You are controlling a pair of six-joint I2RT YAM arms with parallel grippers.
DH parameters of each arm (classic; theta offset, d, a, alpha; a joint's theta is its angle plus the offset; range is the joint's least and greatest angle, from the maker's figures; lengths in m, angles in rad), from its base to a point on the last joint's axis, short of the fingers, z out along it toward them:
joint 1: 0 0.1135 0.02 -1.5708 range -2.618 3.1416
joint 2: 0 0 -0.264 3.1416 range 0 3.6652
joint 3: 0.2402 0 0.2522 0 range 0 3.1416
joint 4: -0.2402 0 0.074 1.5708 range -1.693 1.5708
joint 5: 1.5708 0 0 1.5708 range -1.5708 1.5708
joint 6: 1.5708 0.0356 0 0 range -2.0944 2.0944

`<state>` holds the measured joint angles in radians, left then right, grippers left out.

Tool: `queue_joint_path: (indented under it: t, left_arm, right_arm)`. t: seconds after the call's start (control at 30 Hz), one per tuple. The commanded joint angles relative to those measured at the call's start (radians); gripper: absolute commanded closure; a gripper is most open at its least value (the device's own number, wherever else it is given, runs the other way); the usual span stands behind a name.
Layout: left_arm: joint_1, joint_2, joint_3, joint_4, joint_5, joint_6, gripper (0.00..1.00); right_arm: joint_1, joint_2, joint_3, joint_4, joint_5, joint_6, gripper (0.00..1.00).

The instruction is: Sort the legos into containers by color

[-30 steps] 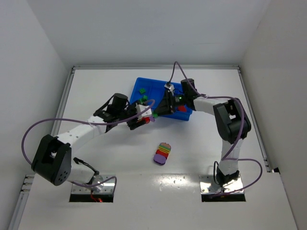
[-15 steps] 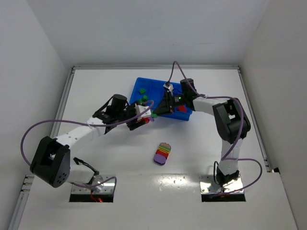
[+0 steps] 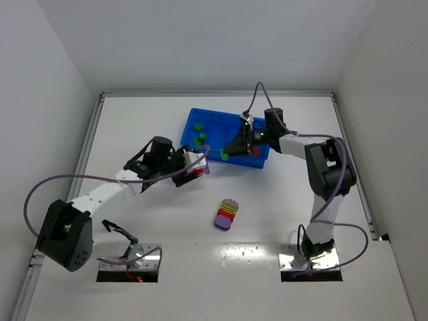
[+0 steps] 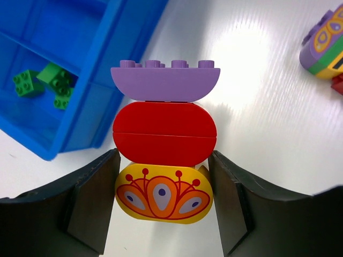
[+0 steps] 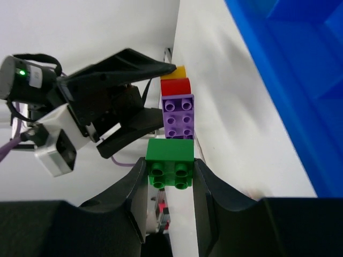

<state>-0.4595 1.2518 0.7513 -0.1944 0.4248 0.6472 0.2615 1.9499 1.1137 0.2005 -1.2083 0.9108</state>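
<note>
My right gripper swings outward and to the left in the overhead view next, tipping downward over the section of the blue tray where matching green bricks sit (image 3: pixel 199 135).
My left gripper (image 4: pixel 163 156) is shut on a lego clump (image 4: pixel 164 136): a purple brick on top, red in the middle, a yellow patterned brick between the fingers. It hangs just off the near corner of the blue tray (image 4: pixel 80 91), whose containers hold green legos (image 4: pixel 45 80). My right gripper (image 5: pixel 170 161) is shut on a single green brick (image 5: pixel 170 163), a small gap away from the clump's purple end (image 5: pixel 178 119). From above, the left gripper (image 3: pixel 196 168) and the right gripper (image 3: pixel 227 152) stand apart at the tray's (image 3: pixel 207 117) near edge.
A second multicoloured clump (image 3: pixel 226 214) lies on the white table between the arms; it also shows at the left wrist view's right edge (image 4: pixel 327 43). Green bricks (image 3: pixel 199 132) sit in the tray's left compartments. White walls close the table on three sides.
The two grippers were together at the clump; now they are apart. The green brick has come off with the right gripper, which moved right. The left gripper drew back left with the clump.
</note>
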Motion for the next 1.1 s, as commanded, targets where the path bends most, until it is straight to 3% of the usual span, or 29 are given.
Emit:
queue_joint_path:
  t: [0.0, 0.23, 0.33, 0.47, 0.73, 0.8, 1.07]
  left_arm:
    - [0.008, -0.038, -0.01, -0.016, 0.002, 0.016, 0.68]
    - [0.008, -0.038, -0.01, -0.037, 0.011, 0.025, 0.68]
    - [0.018, -0.048, -0.01, -0.037, 0.002, -0.001, 0.68]
    - [0.036, -0.069, -0.023, -0.037, -0.017, -0.035, 0.68]
    - [0.056, -0.134, -0.043, -0.037, -0.047, -0.087, 0.68]
    - [0.065, -0.143, -0.043, -0.046, -0.057, -0.087, 0.68]
    - [0.074, -0.164, -0.052, -0.057, -0.066, -0.078, 0.68]
  right_arm:
    - [-0.019, -0.058, -0.008, 0.023, -0.02, 0.005, 0.99]
    - [-0.019, -0.077, -0.008, 0.014, 0.015, -0.021, 0.99]
    - [-0.004, -0.077, 0.09, -0.119, 0.09, -0.169, 0.99]
    - [0.031, 0.006, 0.301, -0.179, 0.215, -0.224, 0.99]
    - [0.142, 0.294, 0.884, -0.458, 0.643, -0.395, 0.99]
    - [0.179, 0.342, 0.945, -0.507, 0.757, -0.426, 0.98]
    - [0.211, 0.412, 0.943, -0.535, 0.888, -0.477, 0.96]
